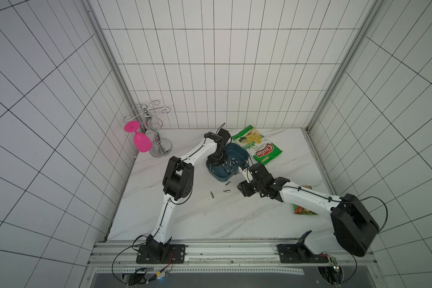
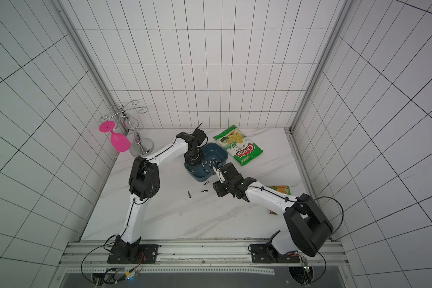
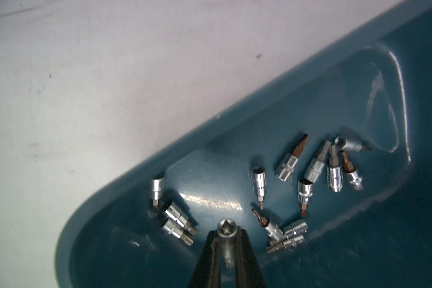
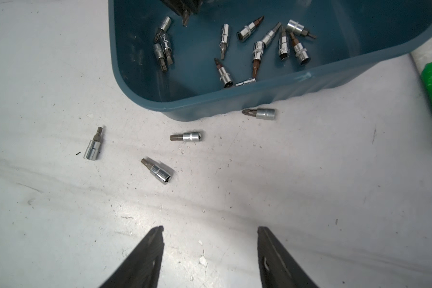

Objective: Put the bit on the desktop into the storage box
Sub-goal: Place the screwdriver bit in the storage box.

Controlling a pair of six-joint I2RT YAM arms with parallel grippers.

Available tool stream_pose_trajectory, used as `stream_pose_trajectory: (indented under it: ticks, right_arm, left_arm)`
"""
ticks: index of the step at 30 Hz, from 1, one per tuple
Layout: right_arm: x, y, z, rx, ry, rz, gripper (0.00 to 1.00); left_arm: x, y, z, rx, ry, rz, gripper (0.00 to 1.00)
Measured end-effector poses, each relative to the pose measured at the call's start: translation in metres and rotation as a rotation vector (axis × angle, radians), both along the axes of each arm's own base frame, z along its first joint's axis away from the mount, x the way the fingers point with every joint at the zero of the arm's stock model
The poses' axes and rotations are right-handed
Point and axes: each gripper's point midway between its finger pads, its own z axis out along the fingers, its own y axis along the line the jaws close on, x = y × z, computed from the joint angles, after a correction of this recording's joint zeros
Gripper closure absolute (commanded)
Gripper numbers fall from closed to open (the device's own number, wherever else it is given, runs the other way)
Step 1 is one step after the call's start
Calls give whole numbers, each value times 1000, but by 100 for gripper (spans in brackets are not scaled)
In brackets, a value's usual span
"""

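The left gripper holds the chrome bit above a bare patch of the storage box's bottom, so next it will go down between the lying bits and release it.
The dark teal storage box (image 1: pixel 235 150) (image 2: pixel 216 149) sits toward the back of the white marble desktop (image 1: pixel 210 219), with several chrome bits on its floor. Above the box's left end, my left gripper (image 3: pixel 226 234) (image 1: pixel 216 159) is shut on a chrome bit (image 3: pixel 225 228), held lengthwise between its fingers. Several more bits lie loose on the desktop just in front of the box (image 4: pixel 260 97), among them one (image 4: pixel 188 136) near the middle and one (image 1: pixel 226 191) in a top view. My right gripper (image 4: pixel 210 228) hangs open above the desktop short of these bits, nothing between its fingers.
A green chips bag (image 1: pixel 258 147) lies right of the box. A chrome glass rack (image 1: pixel 160 147) with a pink glass (image 1: pixel 141 142) hanging from it stands at the back left. Another snack packet (image 1: pixel 302 210) lies under my right arm. Tiled walls close three sides.
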Motion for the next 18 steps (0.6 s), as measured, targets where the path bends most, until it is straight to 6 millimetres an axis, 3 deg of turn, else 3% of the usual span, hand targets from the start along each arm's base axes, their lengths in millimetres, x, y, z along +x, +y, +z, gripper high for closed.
stream_pose_trajectory:
  ticks: [6, 18]
  right_arm:
    - [-3, 8, -21, -6, 2, 11, 35]
    - [-13, 30, -47, -21, 10, 61, 34]
  left_arm:
    - [11, 0, -11, 0, 14, 1, 100]
    - [5, -1, -34, 10, 72, -16, 100]
